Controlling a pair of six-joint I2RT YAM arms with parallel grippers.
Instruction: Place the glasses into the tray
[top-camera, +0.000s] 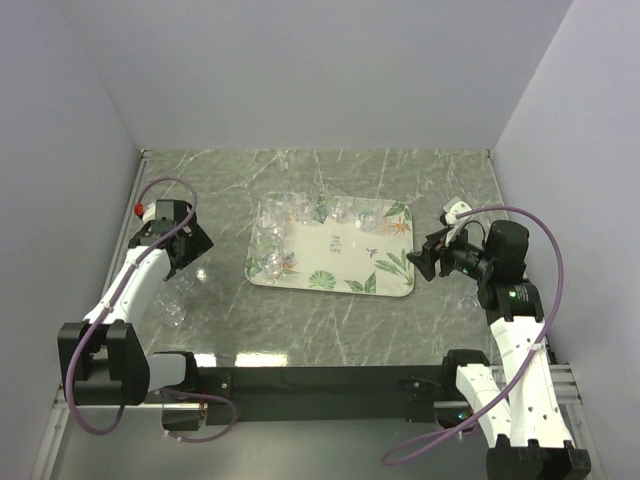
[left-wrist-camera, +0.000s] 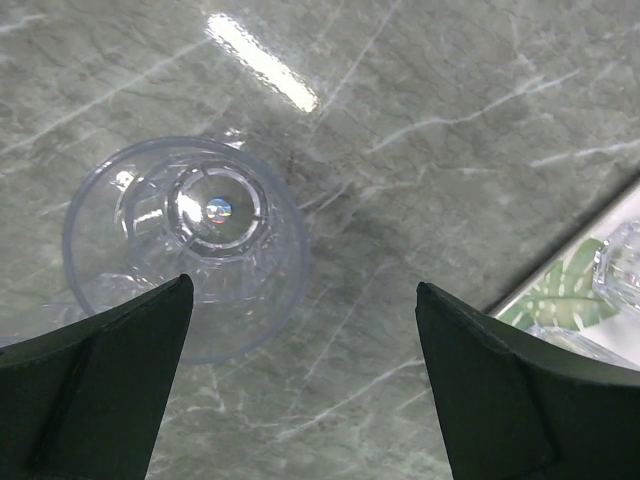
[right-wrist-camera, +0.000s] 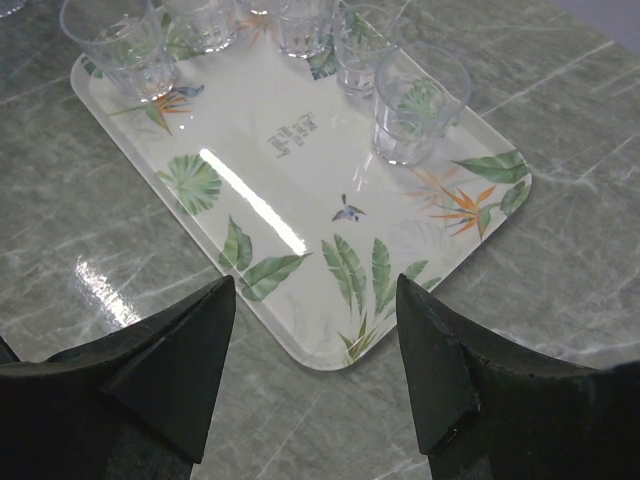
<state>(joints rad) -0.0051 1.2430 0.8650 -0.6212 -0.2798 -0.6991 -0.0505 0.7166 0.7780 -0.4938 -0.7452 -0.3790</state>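
Observation:
My left gripper should next go down with its fingers on both sides of the glass's tray-side rim (top-camera: 192, 272) (left-wrist-camera: 304, 255) and close on that side of the glass, because it is below, between the open fingers.
The leaf-printed tray (top-camera: 340, 262) lies mid-table. Several clear glasses (top-camera: 300, 211) stand in it along its far and left edges; the right wrist view shows them (right-wrist-camera: 418, 100) on the tray (right-wrist-camera: 290, 180). My left gripper (top-camera: 186, 260) is open and empty, left of the tray. In its wrist view its jaws (left-wrist-camera: 305, 300) stand wide apart above bare marble, with one upright glass (left-wrist-camera: 190, 240) just ahead of the left finger. My right gripper (top-camera: 417, 260) is open and empty beside the tray's right end, its jaws (right-wrist-camera: 315, 295) over the tray's near corner.
Two more glasses (top-camera: 176, 308) stand on the marble by the left arm, and one (top-camera: 468, 300) by the right arm. The tray's corner (left-wrist-camera: 570, 290) with a glass (left-wrist-camera: 622, 262) shows at the left wrist view's right edge. Grey walls enclose the table.

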